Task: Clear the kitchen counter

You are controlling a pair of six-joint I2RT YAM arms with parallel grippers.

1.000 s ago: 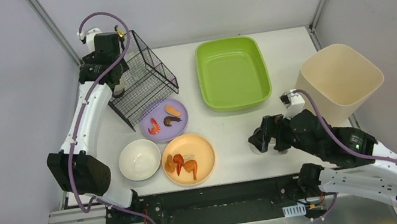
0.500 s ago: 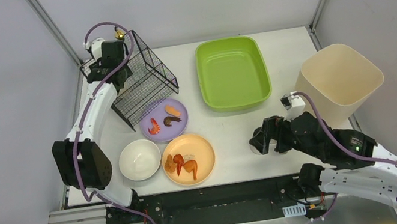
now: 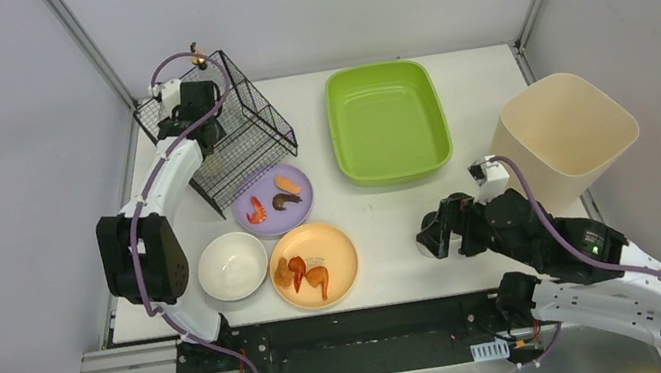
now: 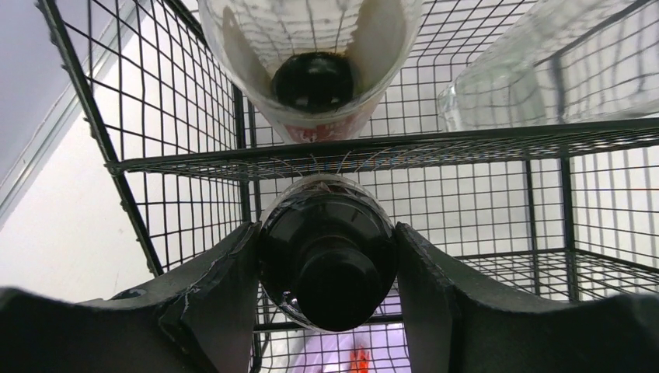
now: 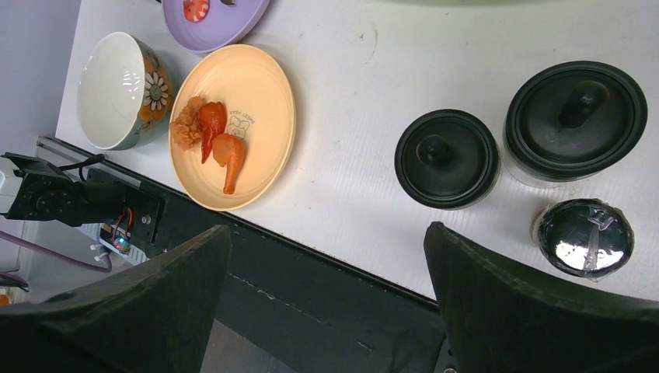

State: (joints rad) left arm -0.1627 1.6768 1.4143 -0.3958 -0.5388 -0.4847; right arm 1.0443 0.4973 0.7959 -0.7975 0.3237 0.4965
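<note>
The left gripper will next move down gently, put the glass jar on the lower shelf of the wire rack and let go of it, because the shelf above already has containers on it.
My left gripper (image 4: 326,256) is shut on a glass jar with a black lid (image 4: 326,273), held in the front compartment (image 4: 373,149) of the black wire rack (image 3: 241,130) at the back left of the kitchen counter (image 3: 384,228). Behind the wire divider stand a clear jar (image 4: 311,70) and another glass container (image 4: 544,70). Over the counter's near right, my right gripper (image 5: 326,233) hangs open and empty, above two black-lidded jars (image 5: 446,158) (image 5: 575,113) and a small foil-topped jar (image 5: 583,237).
A purple plate (image 3: 273,199) with food pieces, an orange plate (image 3: 313,264) with chicken pieces and a white flowered bowl (image 3: 231,265) stand at the near left. A lime-green tray (image 3: 387,121) is at the back centre. A beige bin (image 3: 567,137) stands at the right edge.
My left arm has swung its wrist right and down toward the wire rack, its elbow shifting right. The right arm has barely moved.
</note>
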